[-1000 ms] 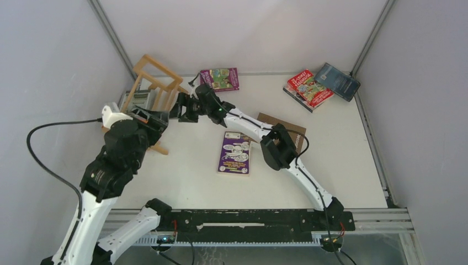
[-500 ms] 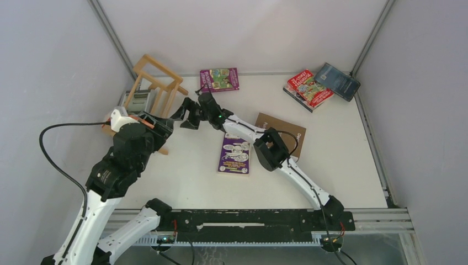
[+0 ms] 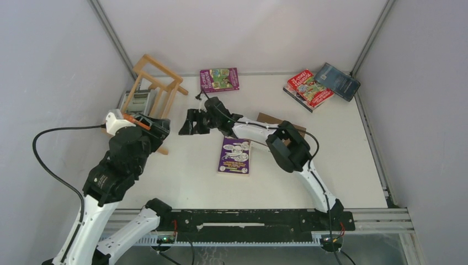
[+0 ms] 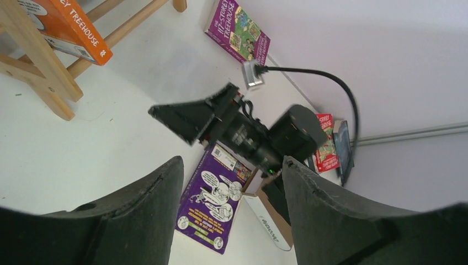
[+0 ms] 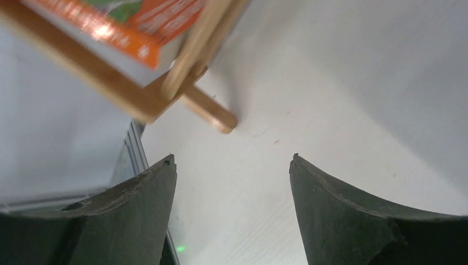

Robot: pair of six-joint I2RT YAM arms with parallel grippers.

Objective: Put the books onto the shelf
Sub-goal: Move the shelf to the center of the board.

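Note:
The near end board of the shelf slants in the wrist view, so the right gripper should next go left in the top view and back, turning, onto that board.
The wooden shelf stands at the back left with a grey-white book and an orange book in it. My left gripper hangs open and empty at the shelf's near side. My right gripper, also open and empty, hovers just right of the shelf. On the table lie a purple book, a second purple book at the back, a brown book partly under my right arm, a red book and a dark blue book. The right wrist view shows the orange book behind a shelf rail.
Grey walls close the table on the left, back and right, with metal frame posts in the corners. A black cable loops off my left arm. My right arm's forearm spans the table's middle above the brown book.
My right gripper has drawn back from the shelf toward the near right, its fingers closing a little. My left gripper has shifted slightly beside the shelf.

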